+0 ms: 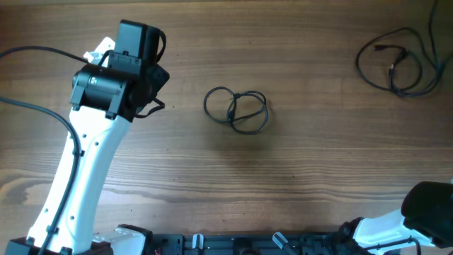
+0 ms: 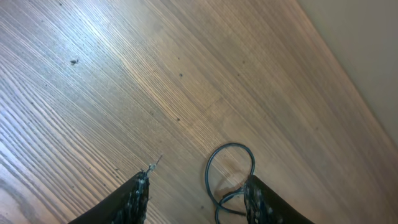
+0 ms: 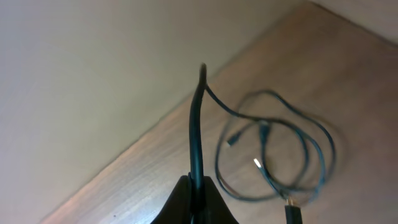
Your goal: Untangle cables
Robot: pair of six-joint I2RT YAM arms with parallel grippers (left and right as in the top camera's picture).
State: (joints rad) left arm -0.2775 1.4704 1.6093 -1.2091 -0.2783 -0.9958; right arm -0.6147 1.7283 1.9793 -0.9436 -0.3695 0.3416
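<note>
The loose cable bundle (image 1: 405, 67) (image 3: 266, 137) is to the right of my right gripper in the wrist view. I should swing that way, back from the wall, and let go of the cable next to the bundle's loops.
A small coil of thin black cable (image 1: 232, 112) lies at the table's middle. My left gripper (image 1: 157, 99) hangs to its left, open and empty. In the left wrist view the coil (image 2: 230, 145) lies just beside my right finger, and part of it shows in the gap between the fingers (image 2: 198, 196). A second loose bundle of cables (image 1: 393, 71) with small plugs lies at the far right. My right gripper (image 3: 196, 183) is shut on a black cable (image 3: 196, 137) that rises from the jaws and runs into those loops (image 3: 257, 163).
The wooden table's far edge (image 3: 186, 102) meets a pale wall just beyond the right bundle. The right arm's body (image 1: 425, 205) sits at the front right corner, its fingers out of the overhead view. The left arm (image 1: 78, 170) crosses the table's left side.
</note>
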